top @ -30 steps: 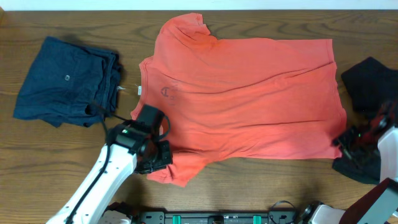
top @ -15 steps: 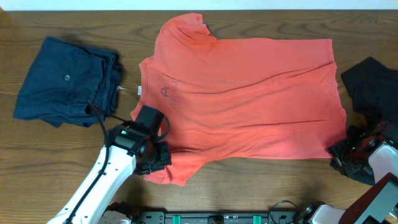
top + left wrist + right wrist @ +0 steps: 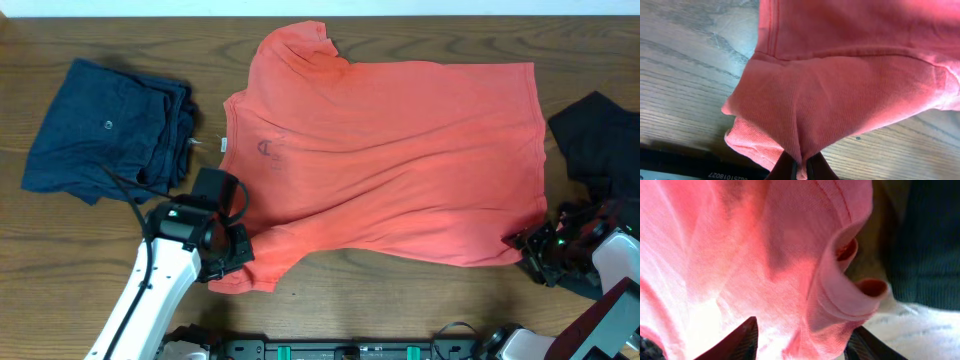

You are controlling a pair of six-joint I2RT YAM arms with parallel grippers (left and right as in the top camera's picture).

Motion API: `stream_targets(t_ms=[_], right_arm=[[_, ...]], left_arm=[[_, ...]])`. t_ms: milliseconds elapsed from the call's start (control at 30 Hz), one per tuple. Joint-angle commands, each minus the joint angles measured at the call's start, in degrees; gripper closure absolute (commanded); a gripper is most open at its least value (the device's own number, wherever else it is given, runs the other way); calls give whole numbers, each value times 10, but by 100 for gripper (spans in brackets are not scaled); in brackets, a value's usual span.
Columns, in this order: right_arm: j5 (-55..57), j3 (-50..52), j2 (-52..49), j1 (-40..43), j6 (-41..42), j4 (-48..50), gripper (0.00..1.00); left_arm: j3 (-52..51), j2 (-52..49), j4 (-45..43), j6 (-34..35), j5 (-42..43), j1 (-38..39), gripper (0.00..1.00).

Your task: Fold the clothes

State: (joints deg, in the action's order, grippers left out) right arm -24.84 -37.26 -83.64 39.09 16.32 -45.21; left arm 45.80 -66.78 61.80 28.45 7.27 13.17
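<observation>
I should next raise my left gripper, carry the pinched sleeve outward and let go of it over the dark print by the T-shirt's collar [image 3: 266, 149], because that sleeve sticks out toward the bar.
A coral-red T-shirt [image 3: 400, 150] lies spread flat across the middle of the table, collar to the left. My left gripper [image 3: 232, 265] is at its near-left sleeve. In the left wrist view its jaws [image 3: 801, 167] are shut on a pinched ridge of the coral cloth [image 3: 840, 90]. My right gripper [image 3: 530, 245] is at the shirt's near-right hem corner. In the right wrist view its fingers [image 3: 802, 340] stand apart with bunched hem cloth [image 3: 765, 255] loose between them, not yet gripped. A folded navy-blue garment [image 3: 105, 125] lies at far left. A black garment [image 3: 600, 135] lies at the right edge.
The black garment [image 3: 930, 240] lies close to the right of the hem corner that the right gripper is at. A dark rail [image 3: 350, 350] runs along the table's near edge. Bare wood [image 3: 400, 300] shows between the shirt and that rail.
The left gripper has moved left with the sleeve, dragging the shirt's near edge leftward. The right gripper has moved left, away from the black garment.
</observation>
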Motion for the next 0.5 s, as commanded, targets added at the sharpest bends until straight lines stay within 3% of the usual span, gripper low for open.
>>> stream_targets(t_ms=[0,67,133,233,333,467], right_arm=[[38,5,-1,2,-12,-8,46],[95,5,-1,2,17,-9,45],[132,5,-1,3,40,-8,51],[156,5,-1,3,64,-3,80],[156,3,0,3,64,-1,95],[156,-21,2,3,64,-26,99]], left_arm=[[13,6,5,-3,-16,-6,94],[13,6,5,-3,-16,-6,94],[13,6,5,-4,-16,-6,94],[13,6,5,-4,-16,-6,94],[13,6,5,-3,-16,-6,94],[17,6,8,-5,-15,-6,94]])
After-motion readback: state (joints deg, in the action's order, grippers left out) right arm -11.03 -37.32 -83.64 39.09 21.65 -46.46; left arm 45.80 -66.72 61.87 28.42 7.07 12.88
